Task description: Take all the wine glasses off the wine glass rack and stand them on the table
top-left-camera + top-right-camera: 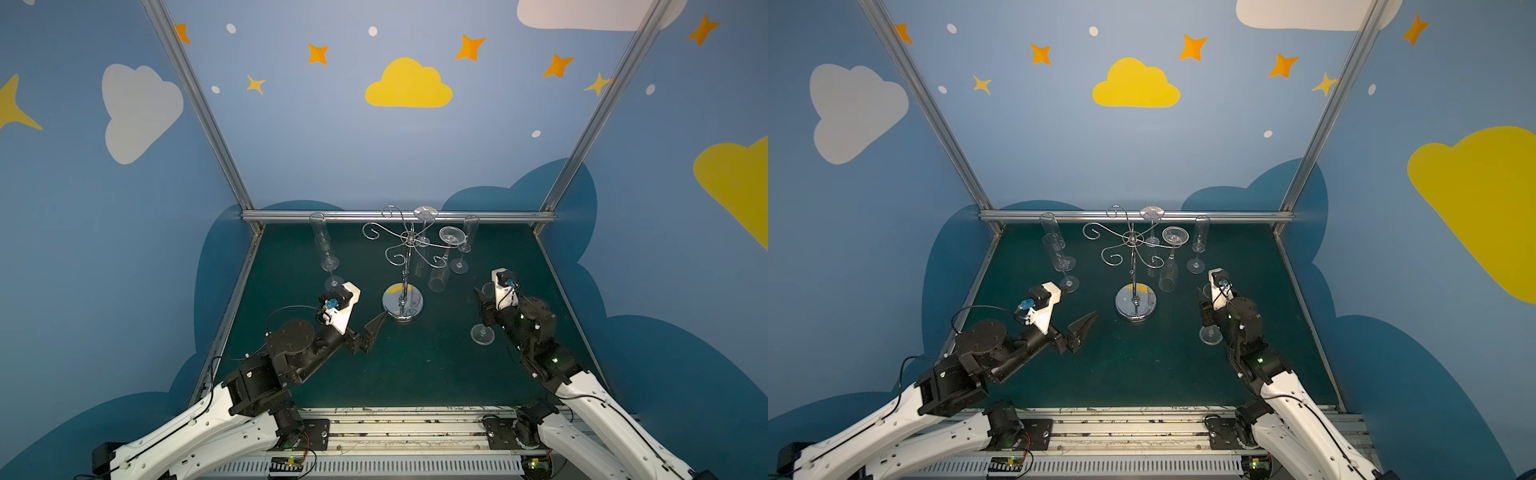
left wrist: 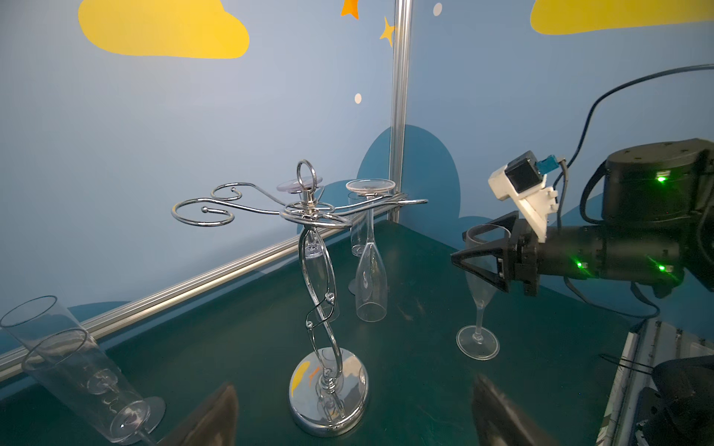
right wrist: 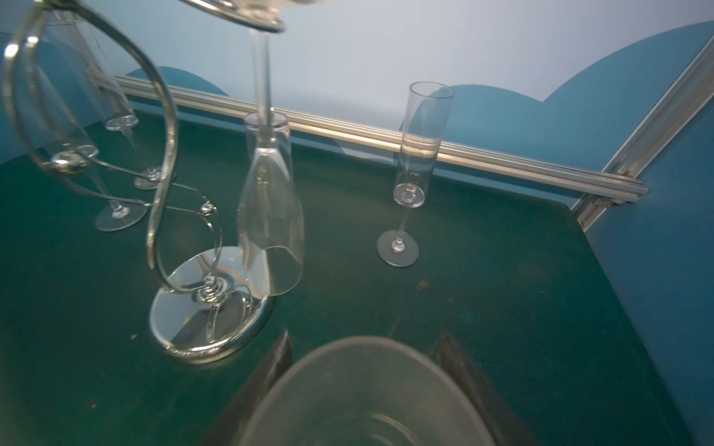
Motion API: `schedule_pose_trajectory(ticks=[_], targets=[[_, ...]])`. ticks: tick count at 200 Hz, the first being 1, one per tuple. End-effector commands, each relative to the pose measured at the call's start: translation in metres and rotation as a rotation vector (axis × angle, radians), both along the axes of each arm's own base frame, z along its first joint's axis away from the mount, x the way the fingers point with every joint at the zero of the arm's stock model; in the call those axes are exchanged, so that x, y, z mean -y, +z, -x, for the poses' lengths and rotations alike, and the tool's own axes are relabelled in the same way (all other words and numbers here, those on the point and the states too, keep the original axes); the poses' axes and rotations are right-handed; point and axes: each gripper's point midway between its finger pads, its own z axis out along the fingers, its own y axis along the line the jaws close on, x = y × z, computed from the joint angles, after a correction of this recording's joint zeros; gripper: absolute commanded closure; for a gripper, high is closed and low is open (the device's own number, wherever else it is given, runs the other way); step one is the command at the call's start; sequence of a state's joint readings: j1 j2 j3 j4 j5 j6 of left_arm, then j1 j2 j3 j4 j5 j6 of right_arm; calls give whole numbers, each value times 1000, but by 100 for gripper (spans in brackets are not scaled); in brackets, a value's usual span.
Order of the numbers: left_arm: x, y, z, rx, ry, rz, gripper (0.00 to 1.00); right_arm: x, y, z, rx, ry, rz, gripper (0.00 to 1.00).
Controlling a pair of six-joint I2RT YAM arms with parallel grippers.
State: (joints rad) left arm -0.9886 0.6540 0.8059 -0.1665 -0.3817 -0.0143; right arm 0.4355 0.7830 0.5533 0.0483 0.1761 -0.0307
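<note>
My right gripper carries the wine glass outward to the mat just short of the lone flute [image 1: 459,289] [image 3: 407,295] next and releases it, since that spot is clear.
The chrome wine glass rack [image 1: 409,266] [image 1: 1133,266] [image 2: 317,270] [image 3: 162,154] stands mid-table on its mirror disc base. Two clear glasses hang upside down from its arms, one on the right [image 1: 438,276] [image 2: 371,278] [image 3: 270,216] and one behind the post [image 1: 425,212]. My right gripper [image 1: 484,297] [image 2: 469,251] [image 3: 365,338] is shut on the bowl of a wine glass [image 1: 482,334] [image 2: 479,301] [image 3: 367,386] that it holds upright, its foot above the mat to the right of the rack. My left gripper [image 1: 376,328] [image 2: 353,384] is open and empty, just left of the rack's base.
Two tall clear flutes [image 1: 322,241] stand at the back left, and one flute [image 1: 467,241] [image 3: 421,154] stands at the back right. An aluminium rail [image 1: 291,216] and blue walls close the green mat on three sides.
</note>
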Motion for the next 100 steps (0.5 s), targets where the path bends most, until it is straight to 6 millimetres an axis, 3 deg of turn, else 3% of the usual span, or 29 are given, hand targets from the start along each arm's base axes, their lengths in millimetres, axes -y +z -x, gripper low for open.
schedule_pose_trajectory(ticks=[1, 46, 50, 100], targets=[[-4, 15, -3, 35, 25, 3, 7, -10, 30, -19, 108, 73, -81, 69], [-4, 15, -10, 36, 50, -10, 7, -15, 20, -66, 61, 106, -90, 69], [-4, 16, -10, 37, 52, -10, 6, -16, 30, -72, 75, 106, -93, 68], [-4, 22, -25, 51, 94, -48, 6, -22, 43, -125, 64, 109, -43, 69]])
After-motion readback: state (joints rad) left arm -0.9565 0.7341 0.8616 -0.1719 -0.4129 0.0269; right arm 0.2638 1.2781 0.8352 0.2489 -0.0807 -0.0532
